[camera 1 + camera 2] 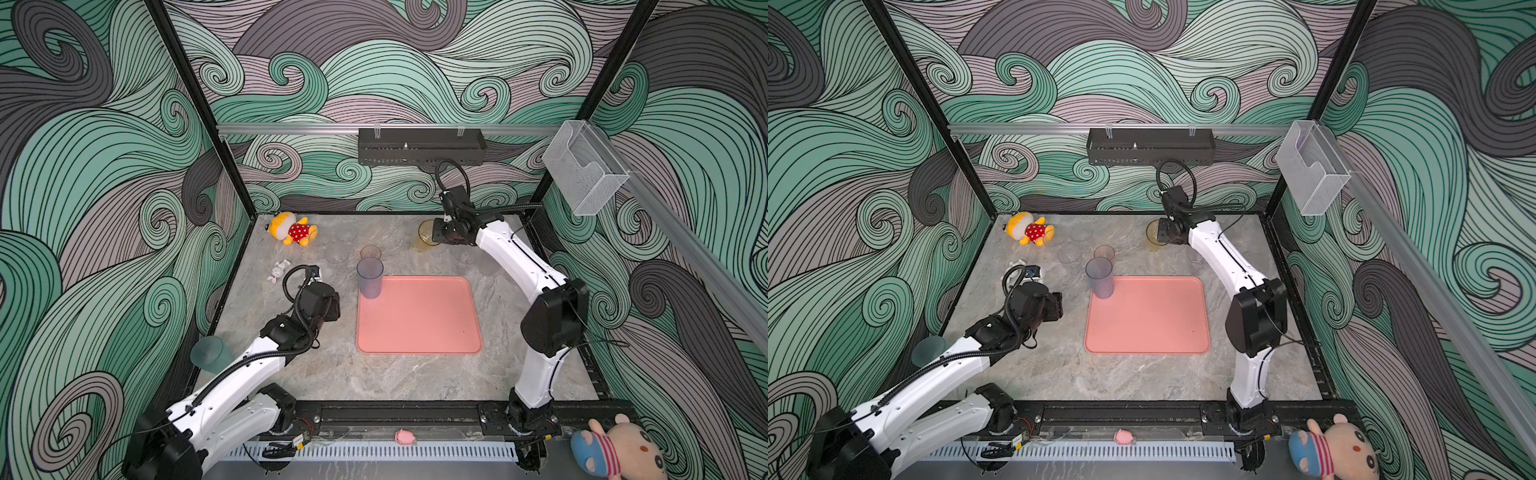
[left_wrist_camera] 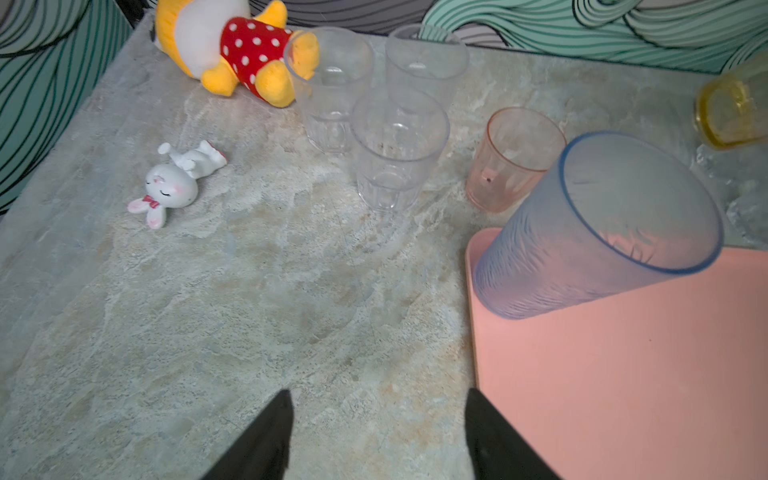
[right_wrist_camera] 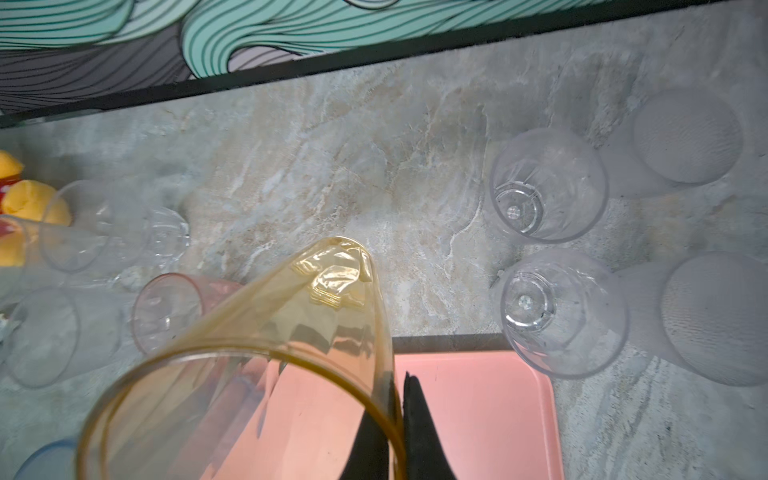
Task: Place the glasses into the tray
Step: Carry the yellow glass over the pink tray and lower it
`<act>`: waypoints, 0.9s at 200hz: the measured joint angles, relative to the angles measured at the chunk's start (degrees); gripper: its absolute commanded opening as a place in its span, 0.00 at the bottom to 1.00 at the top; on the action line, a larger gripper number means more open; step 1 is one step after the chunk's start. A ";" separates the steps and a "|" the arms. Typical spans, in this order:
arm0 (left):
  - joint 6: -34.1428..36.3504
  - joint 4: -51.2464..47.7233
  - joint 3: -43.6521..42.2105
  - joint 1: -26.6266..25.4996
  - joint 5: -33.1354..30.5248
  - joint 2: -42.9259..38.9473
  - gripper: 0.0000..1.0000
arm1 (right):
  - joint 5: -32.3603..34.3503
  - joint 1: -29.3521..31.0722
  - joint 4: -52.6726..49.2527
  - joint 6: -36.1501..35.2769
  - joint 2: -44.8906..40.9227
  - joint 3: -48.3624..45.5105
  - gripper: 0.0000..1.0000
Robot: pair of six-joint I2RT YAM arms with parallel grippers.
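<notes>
My right gripper next moves back nearside of the blue-grey glass [image 1: 369, 277], over where the tray's bottom is empty, lowers the yellow glass [image 1: 424, 237] and releases its rim.
The salmon-pink tray [image 1: 419, 320] [image 1: 1146, 320] lies mid-table. A tall blue-grey glass [image 1: 369, 277] [image 2: 598, 224] stands upright on its far left corner. My left gripper [image 2: 376, 395] [image 1: 334, 305] is open and empty over bare table, just left of the tray. My right gripper [image 3: 397, 382] [image 1: 436, 237] is at the far side, shut on the rim of a tilted yellow glass [image 3: 249, 374] [image 1: 424, 237], one finger inside and one outside. A pink glass [image 1: 370, 252] [image 2: 511, 158] and three clear glasses [image 2: 399, 149] stand behind the tray.
More clear glasses [image 3: 548, 183] and frosted ones [image 3: 685, 137] stand far right of the tray. A teal glass [image 1: 210, 353] sits by the left wall. An orange plush [image 1: 291, 228] and a white rabbit figurine [image 2: 174, 187] lie far left. A black basket [image 1: 419, 145] hangs on the back wall.
</notes>
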 measured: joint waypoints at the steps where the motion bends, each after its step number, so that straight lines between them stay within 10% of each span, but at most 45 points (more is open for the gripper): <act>1: -0.02 -0.04 0.00 0.00 -0.07 -0.13 0.79 | 0.07 0.11 -0.15 -0.07 -0.37 -0.07 0.03; 89: -2.67 -8.24 2.97 10.10 7.30 -2.71 0.80 | 3.67 13.44 -14.03 -4.79 -9.14 -8.83 0.04; 180: -5.07 -8.59 2.36 11.54 11.78 -1.88 0.80 | 1.16 27.63 -15.98 -1.88 3.13 -6.03 0.04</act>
